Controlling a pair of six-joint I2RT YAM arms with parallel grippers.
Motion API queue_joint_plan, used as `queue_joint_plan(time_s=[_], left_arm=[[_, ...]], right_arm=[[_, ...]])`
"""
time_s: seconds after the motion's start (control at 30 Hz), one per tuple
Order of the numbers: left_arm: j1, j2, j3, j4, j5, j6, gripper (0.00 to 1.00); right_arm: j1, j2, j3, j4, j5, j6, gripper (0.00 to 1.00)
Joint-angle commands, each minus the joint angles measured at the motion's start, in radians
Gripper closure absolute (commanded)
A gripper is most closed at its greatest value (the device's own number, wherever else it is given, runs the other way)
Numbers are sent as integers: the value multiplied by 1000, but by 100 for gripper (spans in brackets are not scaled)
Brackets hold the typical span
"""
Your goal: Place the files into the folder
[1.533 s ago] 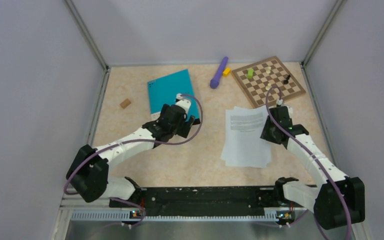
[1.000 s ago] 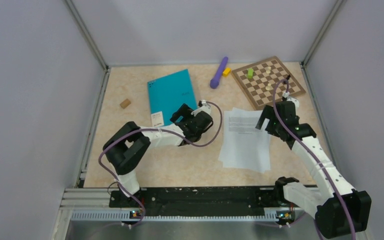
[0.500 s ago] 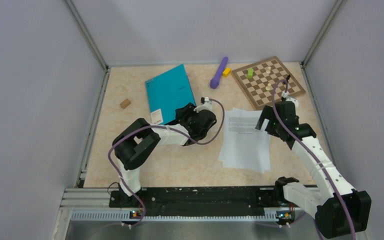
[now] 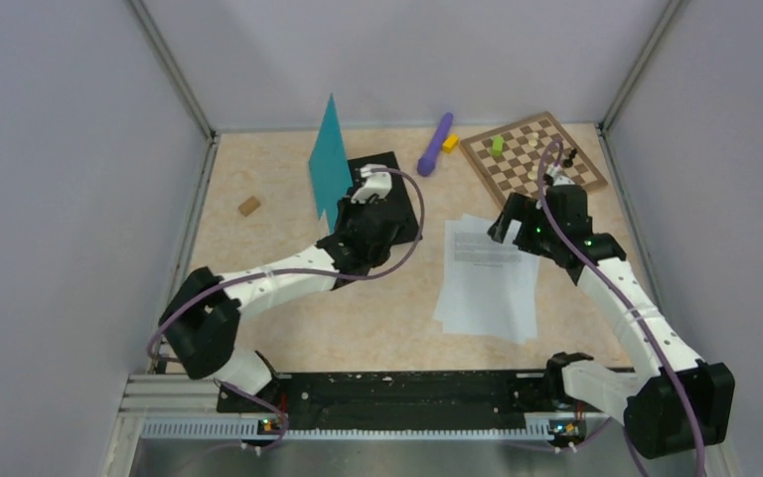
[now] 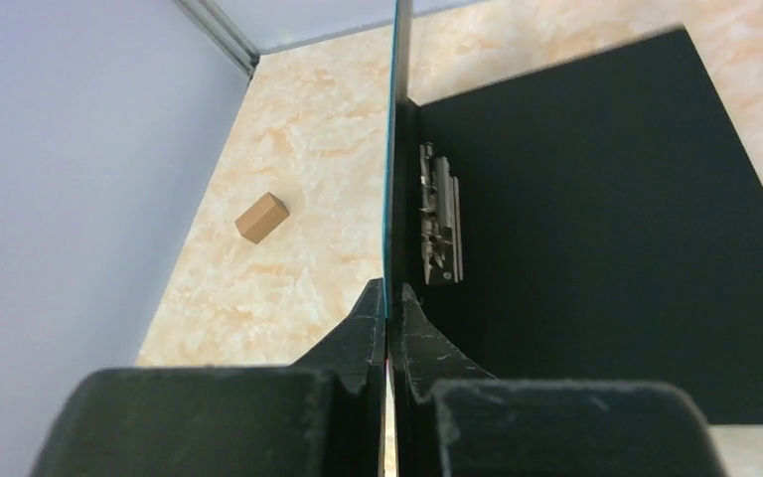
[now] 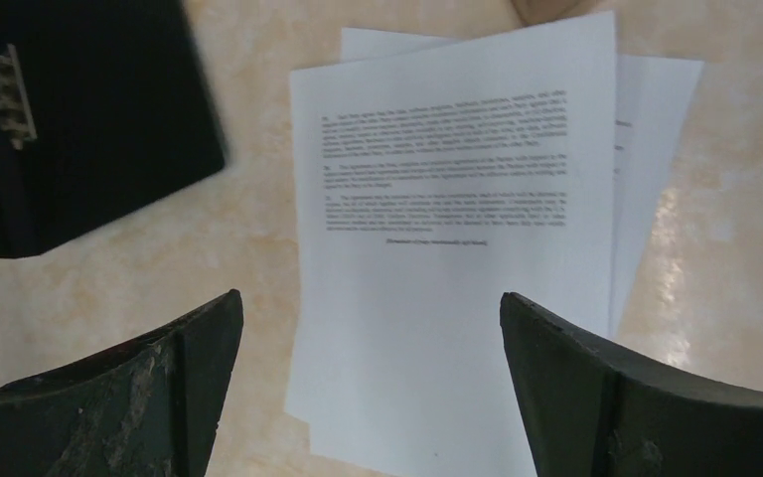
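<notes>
My right gripper will move past the files onto the folder's black outer edge (image 4: 407, 199) (image 6: 200, 89). That edge is to its left in the top view and is free of both grippers.
The folder stands open at the back of the table. Its teal cover (image 4: 330, 161) is raised upright, and its black inner face (image 4: 399, 187) lies flat with a metal clip (image 5: 442, 224) near the spine. My left gripper (image 4: 364, 195) is shut on the cover's lower edge (image 5: 394, 149), pinched between both fingers in the left wrist view. The files (image 4: 487, 283), white printed sheets fanned in a loose stack, lie right of the folder. Above their far end hovers my right gripper (image 4: 510, 221), open and holding nothing. In the right wrist view, the sheets (image 6: 457, 199) show between its fingers.
A brown chessboard (image 4: 532, 161) with a few pieces sits at the back right. A purple stick (image 4: 435, 144) and a yellow block (image 4: 450, 142) lie beside it. A small brown block (image 4: 249, 206) rests near the left wall.
My left gripper closed on the folder's cover and swung it from flat to upright, baring the black inside. My right gripper shifted slightly left and farther back over the sheets.
</notes>
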Motion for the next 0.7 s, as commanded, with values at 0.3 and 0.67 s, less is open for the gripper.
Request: queue_joint_plan(time_s=[0.3,0.67], left_arm=[[5,-566,-212,-207,44,-450,100],[16,-702,-214,-279,78,-506,100]], right_arm=[[221,271,12,420,-322,287,1],[240,450,-24,659,-442,381,1]])
